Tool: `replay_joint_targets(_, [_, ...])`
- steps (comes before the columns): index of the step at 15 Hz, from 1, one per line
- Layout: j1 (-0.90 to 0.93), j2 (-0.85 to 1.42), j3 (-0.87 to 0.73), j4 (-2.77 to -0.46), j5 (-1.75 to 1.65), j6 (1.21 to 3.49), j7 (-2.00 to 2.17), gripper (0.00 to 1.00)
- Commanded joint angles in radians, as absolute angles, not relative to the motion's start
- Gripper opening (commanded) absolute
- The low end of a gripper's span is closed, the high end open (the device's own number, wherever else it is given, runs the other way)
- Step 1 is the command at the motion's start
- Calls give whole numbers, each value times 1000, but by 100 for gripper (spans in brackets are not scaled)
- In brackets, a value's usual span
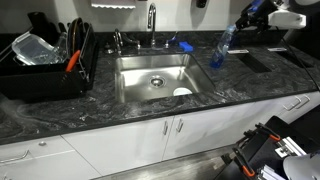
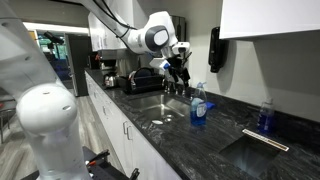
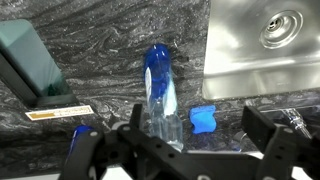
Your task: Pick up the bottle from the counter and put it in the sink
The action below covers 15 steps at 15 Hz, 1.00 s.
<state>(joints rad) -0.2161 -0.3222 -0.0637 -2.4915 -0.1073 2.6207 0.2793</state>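
Observation:
Next, my gripper moves down and toward the left in the wrist view, onto the blue bottle's top (image 2: 199,90), because the bottle stands below it, nearer one finger.
The slim translucent blue bottle (image 1: 221,48) stands on the dark marbled counter (image 1: 100,108) just beside the sink, and it shows in both exterior views (image 2: 198,105). The steel sink (image 1: 150,78) with its round drain lies next to it. My gripper (image 1: 250,18) hangs above the bottle, open and empty; it also shows in an exterior view (image 2: 179,68). In the wrist view the bottle (image 3: 160,92) stands below the open gripper (image 3: 195,115), close to one finger, with the sink (image 3: 262,45) at the upper right.
A small flat blue object (image 3: 203,118) lies by the bottle. A faucet (image 1: 152,18) rises behind the sink. A black dish rack (image 1: 45,62) stands at the far side. A second blue bottle (image 2: 265,115) and a dark rectangular inset (image 1: 256,61) sit beyond.

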Motion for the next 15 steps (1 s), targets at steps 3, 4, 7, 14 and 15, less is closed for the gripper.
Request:
replay_joint_targets(3, [-205,-205,-89,-2395,-94,2660,218,100])
replay_joint_targets(4, [-200,-187,-92,-2379,-88,2660,208,100])
replay_joint_targets(7, [-206,-115,-89,-2317,-109,2672,217,100])
replay_joint_targets(14, [-198,22,-117,-2217,-127,2699,130,100])
replay_joint_targets(15, [-197,40,-121,-2204,-130,2700,120,100])
